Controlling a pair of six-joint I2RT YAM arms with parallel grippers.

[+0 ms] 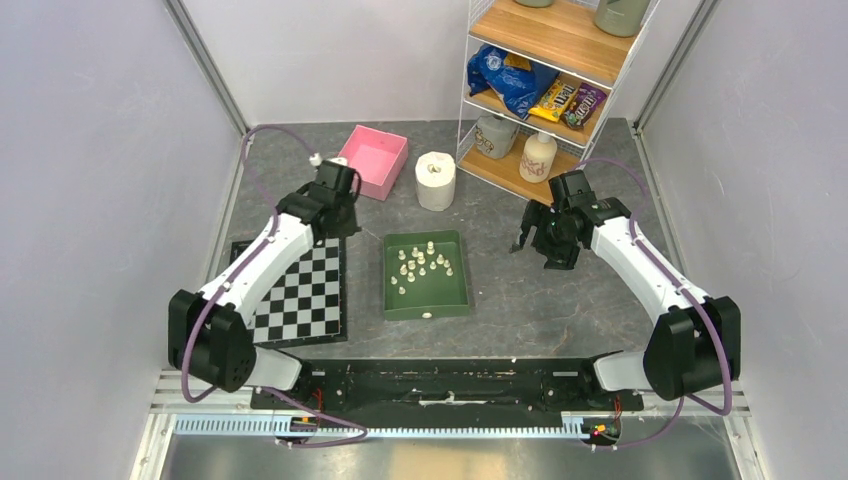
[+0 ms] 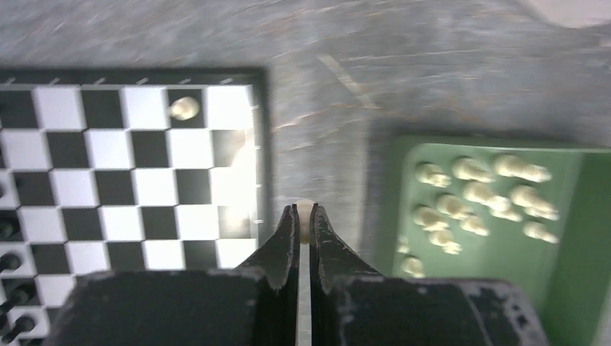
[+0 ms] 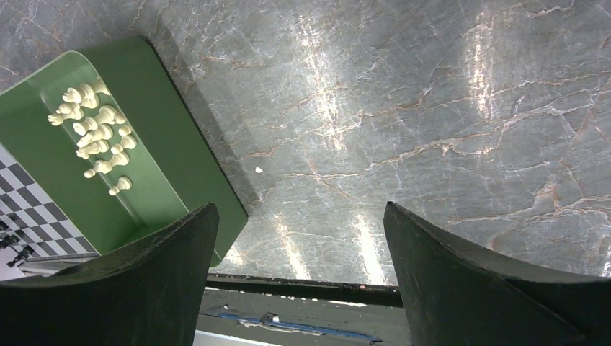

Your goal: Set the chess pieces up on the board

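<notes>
The left gripper lowers across onto the board's white square next, the one nearer than the standing cream piece, below and to the left in the top view.
My left gripper (image 2: 304,214) is shut on a cream chess piece (image 2: 305,209) whose rounded top pokes out between the tips. It hangs over the grey table between the board's (image 2: 130,180) right edge and the green tray (image 2: 569,238). One cream piece (image 2: 184,108) stands on a far-row square of the board. Several more chess pieces (image 1: 422,262) lie in the tray (image 1: 427,300). In the top view the left gripper (image 1: 338,220) is over the far right corner of the board (image 1: 300,295). My right gripper (image 3: 299,209) is open with nothing in it, above bare table right of the tray (image 3: 43,173).
A pink box (image 1: 375,160) and a white paper roll (image 1: 435,180) stand behind the tray. A wire shelf (image 1: 545,90) with snack bags and bottles fills the back right. Dark pieces (image 2: 11,263) stand along the board's near left rows.
</notes>
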